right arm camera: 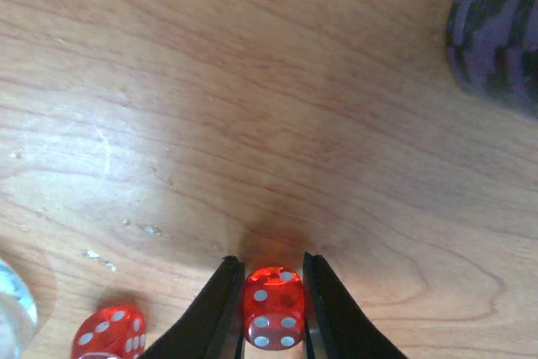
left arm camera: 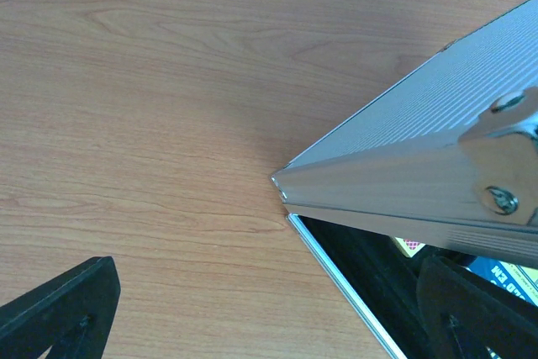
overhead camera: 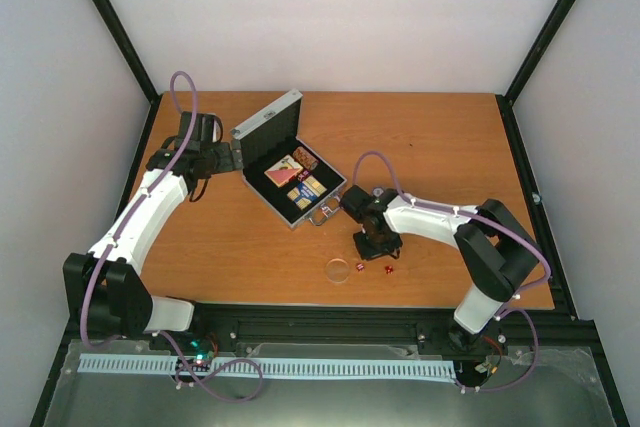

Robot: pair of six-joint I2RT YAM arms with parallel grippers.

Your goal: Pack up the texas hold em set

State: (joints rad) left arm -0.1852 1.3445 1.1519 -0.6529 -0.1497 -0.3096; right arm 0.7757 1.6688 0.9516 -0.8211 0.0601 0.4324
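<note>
I need to lift the die over the case's rim with my right gripper and lower it to release it, because the gap between the decks is outward of my gripper, inside the case.
The silver case [overhead camera: 290,172] stands open at mid-table, its lid [overhead camera: 268,127] raised. Inside lie a red-white deck [overhead camera: 283,173], a blue-yellow deck [overhead camera: 312,187] and red-tan chips [overhead camera: 305,157]. My left gripper [overhead camera: 222,157] is open at the lid's left corner. In the left wrist view the lid [left arm camera: 420,157]'s corner juts in from the right, with bare table across much of the gap between the jaws [left arm camera: 265,308] and one finger by the case's inside. My right gripper [right arm camera: 273,279] is shut on a red die [right arm camera: 273,307] just over the table. A second die [right arm camera: 108,334] lies to its left.
The clear disc [overhead camera: 338,270] lies on the table in front of the case, and its edge shows in the right wrist view [right arm camera: 13,317]. Two red dice [overhead camera: 360,267] [overhead camera: 388,269] show by the right gripper [overhead camera: 375,250]. A stack of purple and black chips stands at upper right in the right wrist view.
</note>
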